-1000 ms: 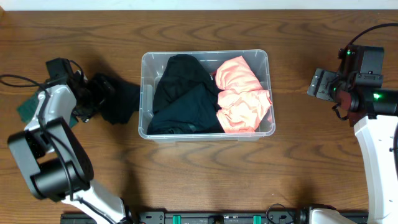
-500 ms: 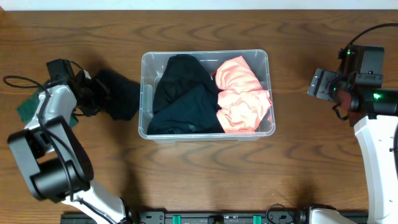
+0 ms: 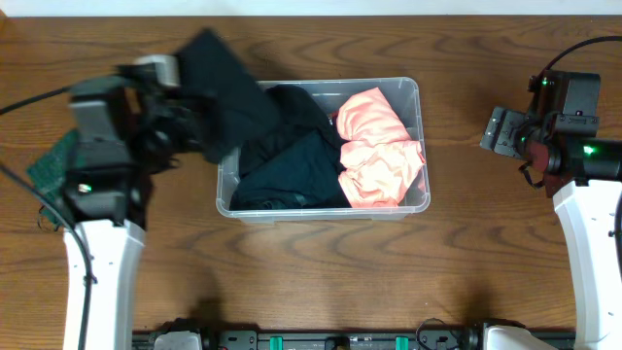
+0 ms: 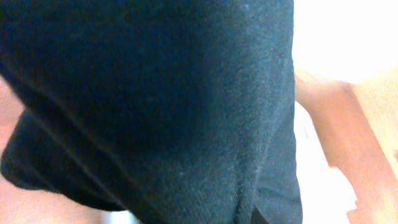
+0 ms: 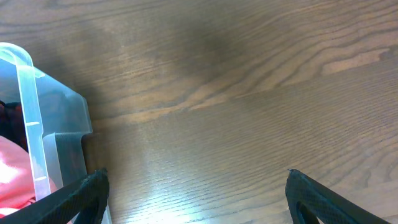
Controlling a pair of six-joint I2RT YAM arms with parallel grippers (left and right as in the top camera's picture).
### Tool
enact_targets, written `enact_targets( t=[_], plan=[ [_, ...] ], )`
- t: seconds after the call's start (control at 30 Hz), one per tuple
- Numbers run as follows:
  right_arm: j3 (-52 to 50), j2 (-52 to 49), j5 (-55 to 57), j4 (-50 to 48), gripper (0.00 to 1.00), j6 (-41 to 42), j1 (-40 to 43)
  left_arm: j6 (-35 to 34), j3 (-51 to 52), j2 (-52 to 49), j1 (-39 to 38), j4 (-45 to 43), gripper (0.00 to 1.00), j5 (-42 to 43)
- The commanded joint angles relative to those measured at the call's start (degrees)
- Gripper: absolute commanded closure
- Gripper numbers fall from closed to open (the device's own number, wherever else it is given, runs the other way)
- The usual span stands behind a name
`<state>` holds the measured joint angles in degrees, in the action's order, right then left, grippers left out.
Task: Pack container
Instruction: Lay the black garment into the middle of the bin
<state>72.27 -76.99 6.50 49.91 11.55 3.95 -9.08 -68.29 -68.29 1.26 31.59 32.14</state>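
The black garment goes over the container's side toward the pink-orange garment in my left gripper next, then down onto the dark garments (image 3: 299, 153).
The clear plastic container (image 3: 420, 146) stands mid-table, holding dark garments (image 3: 287, 156) on its left and a pink-orange garment (image 3: 374, 146) on its right. My left gripper (image 3: 185, 122) is raised beside the container's left wall, shut on a black garment (image 3: 219, 87) that drapes over the container's back-left corner. That black garment (image 4: 155, 106) fills the left wrist view and hides the fingers. My right gripper (image 3: 496, 131) hovers over bare table right of the container, open and holding nothing (image 5: 196, 177). The right wrist view catches the container's corner (image 5: 37, 124) and a bit of the pink garment (image 5: 12, 174).
A dark green cloth (image 3: 53, 165) lies on the wooden table at the far left, partly under my left arm. Bare wood (image 5: 236, 93) stretches between the container and my right gripper.
My left gripper shut on the black garment lying left of the container, then lifted it up and rightward to the container's left rim. The right arm has not moved.
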Motion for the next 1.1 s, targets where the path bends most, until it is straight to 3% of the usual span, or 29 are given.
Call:
enact_targets(
  t=[0.0, 0.17, 0.47, 0.5, 0.53, 0.6, 0.77, 0.97, 1.07],
  plan=[
    [0.15, -0.28, 0.52, 0.04, 0.11, -0.02, 0.37, 9.33, -1.05, -1.44, -9.03, 1.66, 0.94, 1.73],
    [0.15, -0.28, 0.52, 0.13, 0.12, -0.02, 0.37, 18.27, -1.05, -8.17, -18.05, 4.13, 0.94, 1.70],
    [0.15, -0.26, 0.52, 0.22, 0.11, 0.00, 0.37, 21.07, -1.05, -23.91, -18.86, 2.62, 0.94, 1.77],
    [0.15, -0.26, 0.52, 0.24, 0.11, 0.00, 0.37, 21.07, -1.05, -25.27, -18.86, 2.62, 0.72, 1.75],
    [0.15, -0.28, 0.55, 0.24, 0.11, -0.02, 0.37, 21.03, -1.05, -26.51, -18.82, 2.69, 0.39, 1.75],
    [0.15, -0.28, 0.55, 0.28, 0.11, -0.02, 0.37, 20.98, -1.29, -26.86, -18.43, 3.19, 0.04, 1.73],
    [0.15, -0.28, 0.57, 0.26, 0.11, -0.02, 0.37, 20.81, -6.80, -20.50, -15.13, 8.92, 0.02, -0.39],
    [0.15, -0.28, 0.55, 0.26, 0.11, -0.02, 0.37, 18.18, -10.38, -5.35, -5.86, 10.19, 0.02, -19.82],
    [0.13, -0.28, 0.55, 0.22, 0.11, -0.02, 0.37, 15.91, -10.32, -1.27, 1.79, 10.84, 0.02, -25.55]
  ],
)
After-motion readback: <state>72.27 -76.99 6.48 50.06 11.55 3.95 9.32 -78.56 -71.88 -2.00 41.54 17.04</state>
